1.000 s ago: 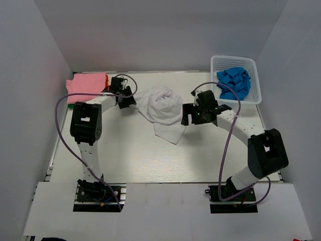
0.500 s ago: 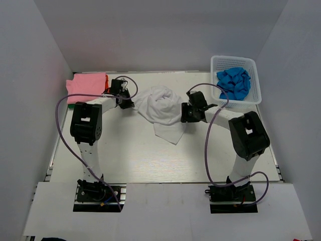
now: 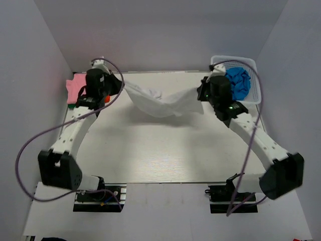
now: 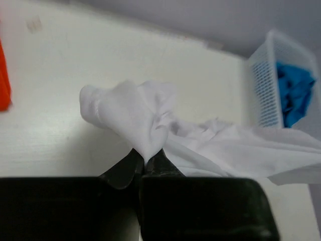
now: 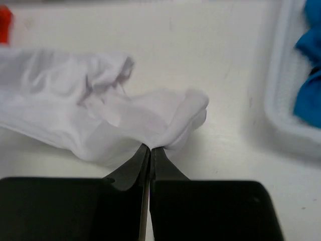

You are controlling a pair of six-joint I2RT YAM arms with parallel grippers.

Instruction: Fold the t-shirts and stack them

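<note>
My left gripper rises next, spreading the sagging t-shirt, then comes back and down to release above the bare tabletop, since that lies below the gripper.
The large white t-shirt (image 3: 160, 103) hangs stretched between both grippers above the back of the table, sagging in the middle. My left gripper (image 3: 122, 85) is shut on its left end, where the cloth (image 4: 150, 120) bunches out of the pinched jaws (image 4: 145, 159). My right gripper (image 3: 199, 94) is shut on the right end, with a fold of cloth (image 5: 165, 118) rising from the closed tips (image 5: 150, 147). A pink t-shirt (image 3: 75, 88) lies folded at the back left, an orange-red one (image 4: 4, 75) beside it. A bright blue t-shirt (image 3: 241, 83) sits crumpled in the basket.
The white mesh basket (image 3: 253, 65) stands at the back right corner, close behind the right wrist; its wall (image 4: 263, 90) also shows in the left wrist view. Grey walls enclose the table on three sides. Both arms' purple cables loop over the table sides.
Both grippers closed on the crumpled white t-shirt, then lifted and pulled apart toward the back. The shirt went from a heap on the table to a stretched hanging span.
</note>
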